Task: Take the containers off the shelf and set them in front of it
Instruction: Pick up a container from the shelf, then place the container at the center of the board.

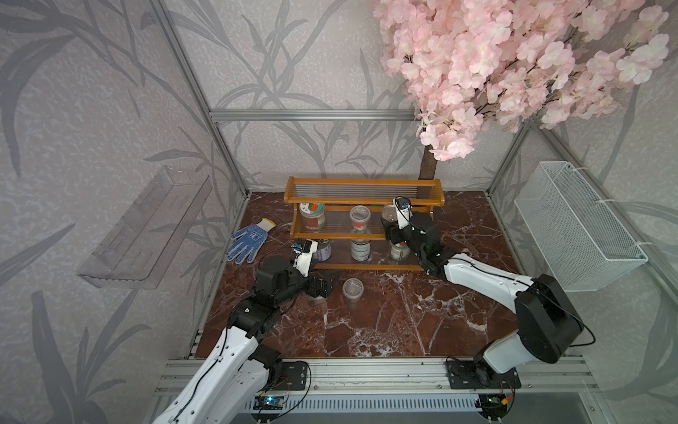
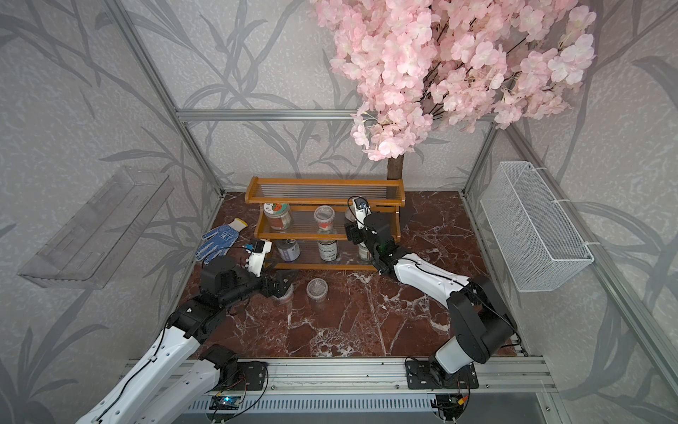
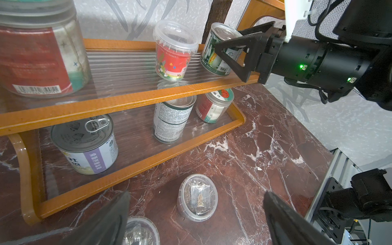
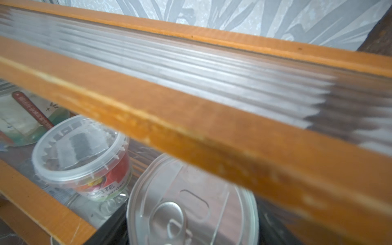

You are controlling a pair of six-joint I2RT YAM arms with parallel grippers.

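Observation:
The bare tabletop beside the clear cups lies below and back from my right gripper, so my gripper will draw back, move down and release the tin there.
The shelf (image 1: pixel 363 235) (image 3: pixel 135 95) holds several containers. On its middle tier are a glass jar (image 1: pixel 312 216), a clear cup (image 1: pixel 359 218) (image 4: pixel 84 157) and a pull-tab tin (image 3: pixel 216 51) (image 4: pixel 191 203). My right gripper (image 1: pixel 389 227) (image 3: pixel 229 40) (image 4: pixel 191 233) is shut on that tin, one finger on each side. The bottom tier carries two tins (image 1: pixel 323 249) (image 1: pixel 359 249) and a jar (image 1: pixel 398 251). The top tier is bare. In front of the shelf, my left gripper (image 1: pixel 326 282) (image 3: pixel 195 224) stands open over the table, above the left one of two clear cups (image 3: pixel 197 197) (image 3: pixel 140 231).
A blue dotted glove (image 1: pixel 247 238) lies left of the shelf. A clear plastic tray (image 1: pixel 146 227) hangs on the left wall and a white wire basket (image 1: pixel 576 227) on the right wall. A blossom tree's trunk (image 1: pixel 427 165) stands behind the shelf's right end.

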